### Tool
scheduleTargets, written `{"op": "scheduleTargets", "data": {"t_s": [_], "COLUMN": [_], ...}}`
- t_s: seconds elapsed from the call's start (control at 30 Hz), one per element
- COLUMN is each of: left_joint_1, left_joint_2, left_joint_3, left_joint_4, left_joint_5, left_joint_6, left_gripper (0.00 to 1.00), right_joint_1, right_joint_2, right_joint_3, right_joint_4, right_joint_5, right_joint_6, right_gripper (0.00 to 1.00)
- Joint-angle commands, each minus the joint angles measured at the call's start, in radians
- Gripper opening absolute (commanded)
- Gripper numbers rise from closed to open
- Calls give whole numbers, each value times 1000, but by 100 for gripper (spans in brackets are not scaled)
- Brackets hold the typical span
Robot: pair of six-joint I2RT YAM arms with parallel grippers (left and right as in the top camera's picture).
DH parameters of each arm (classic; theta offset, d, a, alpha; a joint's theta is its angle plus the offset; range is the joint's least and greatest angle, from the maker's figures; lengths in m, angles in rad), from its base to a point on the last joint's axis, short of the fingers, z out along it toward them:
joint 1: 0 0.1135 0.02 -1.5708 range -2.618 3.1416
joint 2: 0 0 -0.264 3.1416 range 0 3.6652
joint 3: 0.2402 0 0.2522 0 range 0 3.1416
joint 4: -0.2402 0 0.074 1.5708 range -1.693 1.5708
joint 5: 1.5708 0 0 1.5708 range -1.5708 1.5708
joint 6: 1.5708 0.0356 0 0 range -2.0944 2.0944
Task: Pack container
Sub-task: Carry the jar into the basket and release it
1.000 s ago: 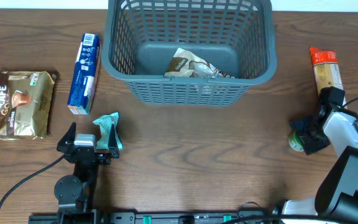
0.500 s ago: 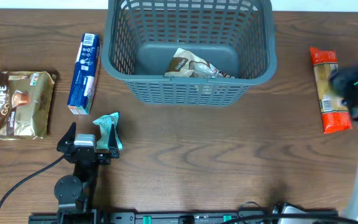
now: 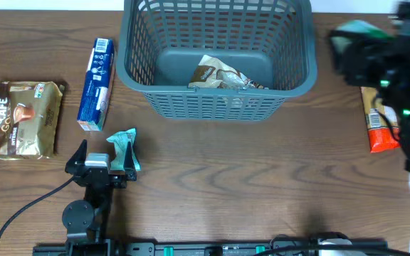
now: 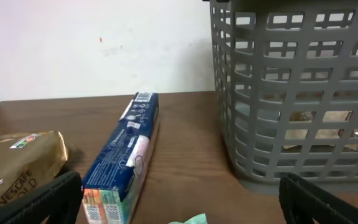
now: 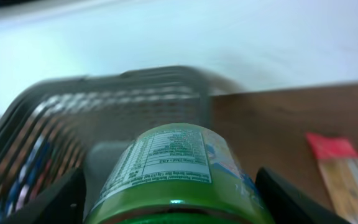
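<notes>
My right gripper holds the bottle (image 5: pixel 176 162) and will swing over the container's rim next, tilt down and lower it inside.
The grey-teal slatted container (image 3: pixel 218 101) stands at the back centre with a brown-white packet (image 3: pixel 223 75) in it. It also shows in the left wrist view (image 4: pixel 303 93) and, blurred, in the right wrist view (image 5: pixel 104 106). My right gripper (image 3: pixel 365 53) is raised just right of the container's right rim. It is shut on a green labelled bottle (image 5: pixel 176 162), seen blurred from overhead (image 3: pixel 358 32). My left gripper (image 3: pixel 105 153) rests open at the front left, with a small teal packet (image 3: pixel 124 148) by its right finger.
A blue carton (image 3: pixel 95 84) lies left of the container, also in the left wrist view (image 4: pixel 120 162). A Nescafe pouch (image 3: pixel 21 117) lies at the far left. A red-orange packet (image 3: pixel 376 117) lies at the right, partly under my right arm.
My right gripper rose from the table's right front with the green bottle and moved back and left, beside the container's right rim. The left arm has not moved.
</notes>
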Motion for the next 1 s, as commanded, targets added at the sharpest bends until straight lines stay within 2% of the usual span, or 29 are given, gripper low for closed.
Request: {"op": "scheduleTargets", "data": {"t_s": [0.0,0.17,0.37,0.6,0.97], "left_joint_1": [-4,-4,-4,-4,-4], "left_joint_2": [-6,-6,-6,-6,-6], "left_joint_3": [-2,-2,-2,-2,-2], "left_joint_4": [4,4,4,4,4], "left_joint_5": [3,3,3,3,3], "left_joint_6": [10,10,10,10,10], "left_gripper": [99,99,99,99,99], "right_joint_1": [114,219,279,291,291], "right_joint_2": [54,167,344,546,718], "right_joint_3": [19,19,19,19,19], "right_joint_4": [21,39,82,102,105], "right_joint_5": [-16,60,64,63,55], "right_joint_6": [-163,-165,-159,-116,-117], "right_gripper": [2,2,1,2,1]}}
